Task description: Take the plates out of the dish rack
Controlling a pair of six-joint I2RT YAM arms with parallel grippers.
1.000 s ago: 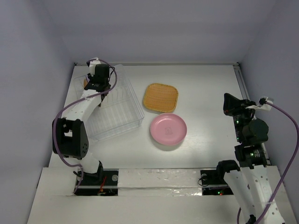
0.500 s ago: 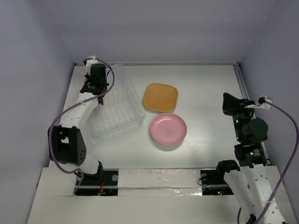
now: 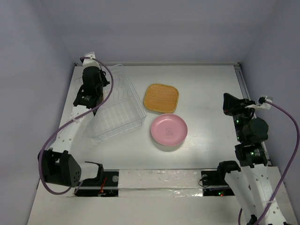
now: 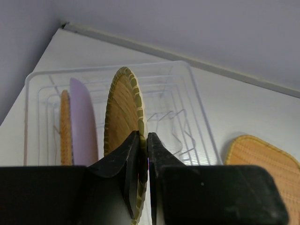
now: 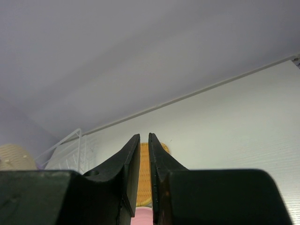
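Note:
My left gripper should swing toward the orange rounded-square plate [image 3: 161, 98] next, as that plate lies flat and bare beside the rack [image 3: 118, 111]. Then it will bring the cream woven plate down onto it.
My left gripper [image 3: 90, 87] is over the far left end of the clear dish rack [image 3: 118, 111]. In the left wrist view it [image 4: 143, 138] is shut on the rim of a round cream woven plate [image 4: 123, 105], held edge-on over the rack [image 4: 190, 89]. A purple plate [image 4: 83, 123] and an orange round plate [image 4: 65, 127] stand in the rack's slots to its left. The orange rounded-square plate [image 3: 161, 98] and the pink plate [image 3: 168, 129] lie flat on the table right of the rack. My right gripper [image 3: 230, 104] is shut and empty at the right side.
The white table [image 3: 206, 84] is walled at the back and both sides. A metal rail [image 3: 242, 82] runs along the right edge. The arm bases sit at the near edge.
My left arm has swung left and drawn back, carrying the wrist towards the rack's left side with the cream plate in its grip. The right arm has not moved.

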